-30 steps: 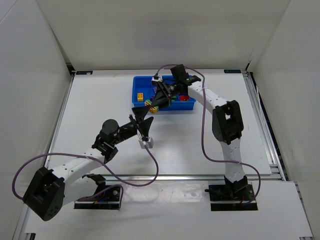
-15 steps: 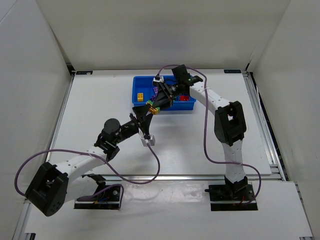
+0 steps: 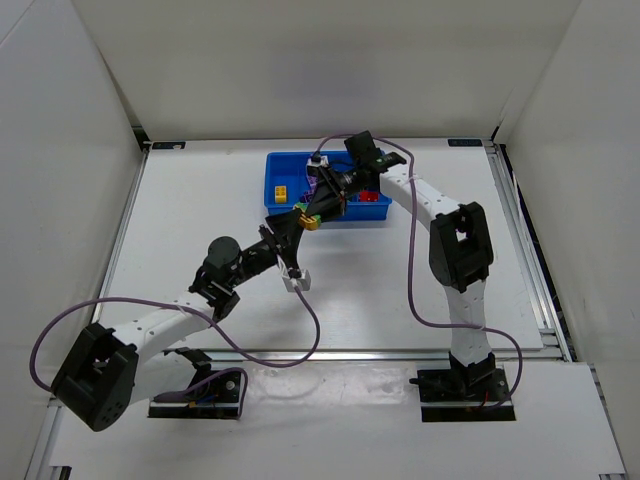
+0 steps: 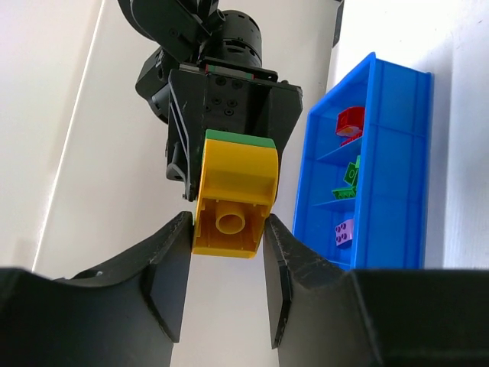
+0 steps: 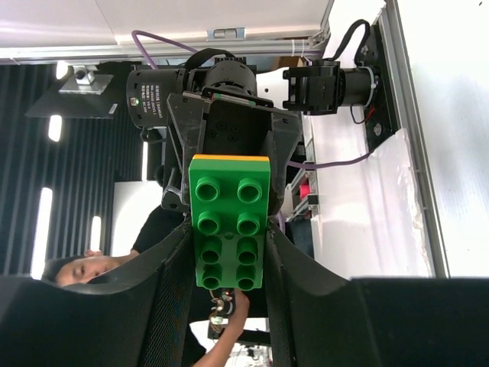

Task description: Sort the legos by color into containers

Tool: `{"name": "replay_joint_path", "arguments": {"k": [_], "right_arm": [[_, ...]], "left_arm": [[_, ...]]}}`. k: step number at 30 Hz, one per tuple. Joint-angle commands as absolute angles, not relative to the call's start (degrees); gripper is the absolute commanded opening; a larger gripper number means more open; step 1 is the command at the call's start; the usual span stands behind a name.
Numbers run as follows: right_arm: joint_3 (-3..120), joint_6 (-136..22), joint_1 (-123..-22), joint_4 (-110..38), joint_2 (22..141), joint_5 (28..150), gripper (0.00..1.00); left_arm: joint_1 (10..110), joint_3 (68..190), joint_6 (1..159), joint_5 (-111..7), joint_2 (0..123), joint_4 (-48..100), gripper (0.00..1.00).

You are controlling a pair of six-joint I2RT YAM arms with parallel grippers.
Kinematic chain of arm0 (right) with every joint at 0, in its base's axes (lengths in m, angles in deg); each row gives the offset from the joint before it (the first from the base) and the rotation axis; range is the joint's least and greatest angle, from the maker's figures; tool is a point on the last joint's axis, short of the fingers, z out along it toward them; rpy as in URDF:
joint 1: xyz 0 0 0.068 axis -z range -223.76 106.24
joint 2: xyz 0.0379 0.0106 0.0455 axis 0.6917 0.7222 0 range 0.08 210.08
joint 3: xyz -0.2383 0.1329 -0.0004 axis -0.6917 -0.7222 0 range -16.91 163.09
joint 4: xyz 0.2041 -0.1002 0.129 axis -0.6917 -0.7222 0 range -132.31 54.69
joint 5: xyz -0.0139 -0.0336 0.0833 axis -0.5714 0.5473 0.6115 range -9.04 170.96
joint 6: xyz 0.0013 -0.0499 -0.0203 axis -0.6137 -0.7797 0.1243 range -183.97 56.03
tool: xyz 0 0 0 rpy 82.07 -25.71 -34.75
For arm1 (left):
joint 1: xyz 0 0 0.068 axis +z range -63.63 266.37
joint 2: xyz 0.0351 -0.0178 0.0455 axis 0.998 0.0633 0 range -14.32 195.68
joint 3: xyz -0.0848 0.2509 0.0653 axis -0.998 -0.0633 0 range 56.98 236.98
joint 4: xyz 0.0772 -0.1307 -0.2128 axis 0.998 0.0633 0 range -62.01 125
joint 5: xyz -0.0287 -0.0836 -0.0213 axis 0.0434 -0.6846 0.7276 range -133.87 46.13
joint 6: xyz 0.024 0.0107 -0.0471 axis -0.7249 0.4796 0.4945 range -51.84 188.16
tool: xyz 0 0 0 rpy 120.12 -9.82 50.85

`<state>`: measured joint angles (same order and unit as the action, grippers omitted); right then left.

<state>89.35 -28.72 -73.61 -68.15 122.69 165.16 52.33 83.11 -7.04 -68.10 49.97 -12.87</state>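
My left gripper's yellow lego next goes outward from the green lego, then down into the blue tray's end section [image 3: 283, 183] for release, since another lies there.
A yellow lego [image 4: 233, 202] joined to a green lego [image 5: 229, 222] hangs in the air just in front of the blue tray [image 3: 275, 165]. My right gripper [image 5: 229, 238] is shut on the green lego's sides. Facing it, my left gripper [image 4: 227, 224] has its fingertips pressed against the yellow lego's sides. From above, the pair [image 3: 308, 218] sits where the two grippers meet. The containers [image 4: 397, 153] hold a red lego [image 4: 350, 122], green legos [image 4: 350, 180] and a purple lego [image 4: 343, 233], each in its own compartment. Another yellow lego [image 3: 283, 190] lies in the leftmost one.
The tray stands at the back middle of the white table [image 3: 200, 220]. Both arms reach across the middle, the right one [image 3: 455, 240] arching over the tray's right end. Metal rails [image 3: 530, 260] edge the table on the right.
My left arm has barely moved, and its jaws have narrowed onto the yellow lego. The right gripper has kept its hold on the green lego, shifting only slightly.
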Motion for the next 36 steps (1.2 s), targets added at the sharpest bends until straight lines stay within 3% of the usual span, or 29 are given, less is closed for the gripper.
{"name": "replay_joint_path", "arguments": {"k": [1, 8, 24, 29, 33, 36], "right_arm": [[88.8, -28.7, -74.1, -66.5, 119.9, 179.5, 0.0], [88.8, -27.4, -71.5, -65.7, 120.8, 179.4, 0.0], [86.4, -26.4, -66.0, -63.3, 121.9, 179.3, 0.0], [85.0, -28.6, -62.3, -61.9, 120.5, 175.5, 0.0], [90.5, -42.8, -59.3, -79.2, 119.4, 164.1, 0.0], [96.8, -53.7, -59.1, -88.4, 117.7, 147.5, 0.0]], "left_arm": [[52.1, 83.9, -5.9, -69.0, 48.6, -13.5, 0.26], [51.4, 80.6, -6.3, -70.3, 44.8, -13.4, 0.11], [50.0, 79.1, -5.1, -67.7, 37.4, -7.3, 0.1], [50.4, 88.3, 11.4, -59.1, 41.7, -1.5, 0.1], [50.8, 97.7, 28.1, -53.8, 45.9, 7.4, 0.1], [53.5, 107.7, 43.7, -51.8, 50.2, 15.7, 0.1]]}}
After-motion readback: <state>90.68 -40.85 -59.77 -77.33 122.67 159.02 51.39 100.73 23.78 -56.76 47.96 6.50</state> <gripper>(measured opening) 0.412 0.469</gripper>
